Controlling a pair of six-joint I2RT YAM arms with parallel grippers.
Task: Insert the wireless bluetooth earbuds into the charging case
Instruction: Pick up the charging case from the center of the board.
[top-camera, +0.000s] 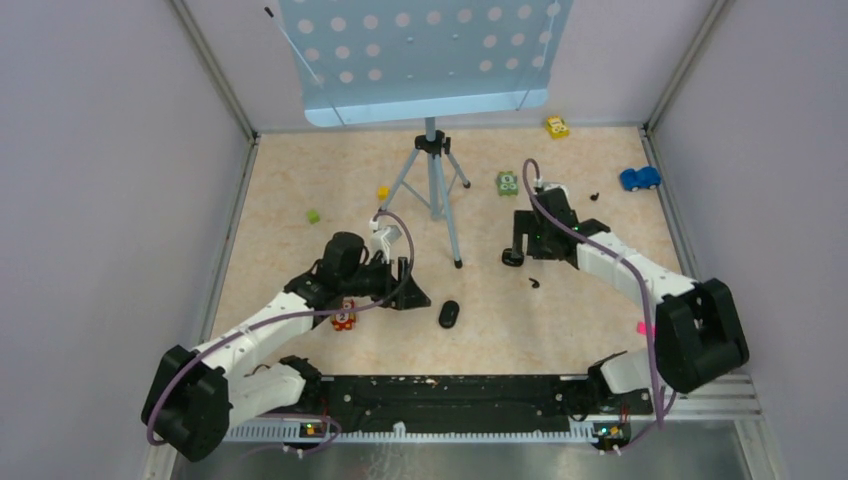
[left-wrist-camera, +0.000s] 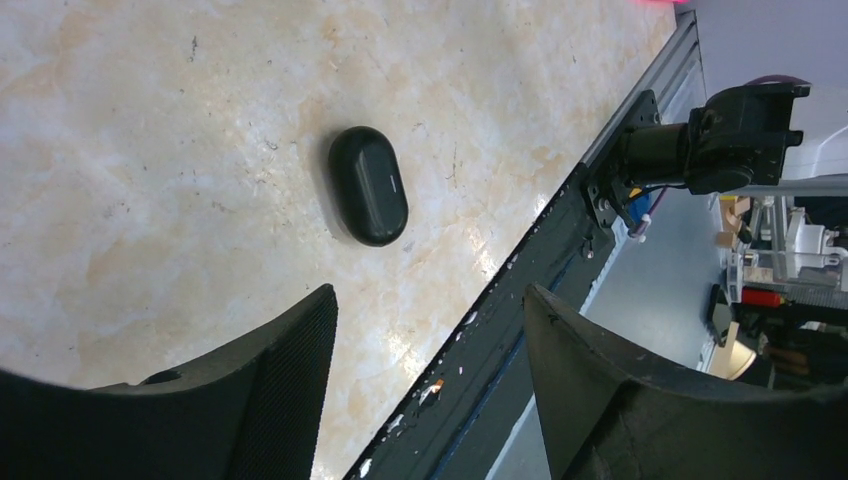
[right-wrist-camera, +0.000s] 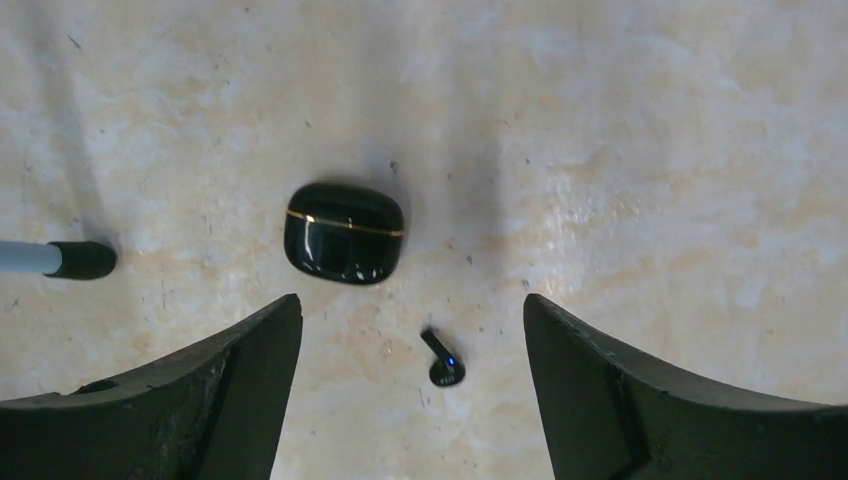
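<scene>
The glossy case (right-wrist-camera: 345, 234) is below my right gripper, left in its wrist view; I need to shift that way and lower my fingers around the case's ends.
The charging case (top-camera: 449, 314), a matte black oval, lies shut on the table and shows again as the same case (left-wrist-camera: 368, 185). My left gripper (top-camera: 410, 283) is open just left of it, and in its wrist view the left gripper (left-wrist-camera: 430, 300) holds nothing. One black stemmed earbud (right-wrist-camera: 443, 362) with a blue light lies between the fingers of my open right gripper (right-wrist-camera: 412, 305). From above, that earbud (top-camera: 536, 282) sits just below the right gripper (top-camera: 518, 252). A second earbud (top-camera: 594, 196) lies farther right. A glossy black case with a gold seam (right-wrist-camera: 344, 232) rests just ahead of the right fingers.
A tripod (top-camera: 435, 190) holding a perforated board stands mid-table, one foot (right-wrist-camera: 80, 260) near the glossy case. Toy cars lie at the back: yellow (top-camera: 557, 126), green (top-camera: 507, 183), blue (top-camera: 639, 178). Small blocks (top-camera: 313, 215) and a coloured toy (top-camera: 344, 318) lie at the left. The black front rail (left-wrist-camera: 560, 260) is close.
</scene>
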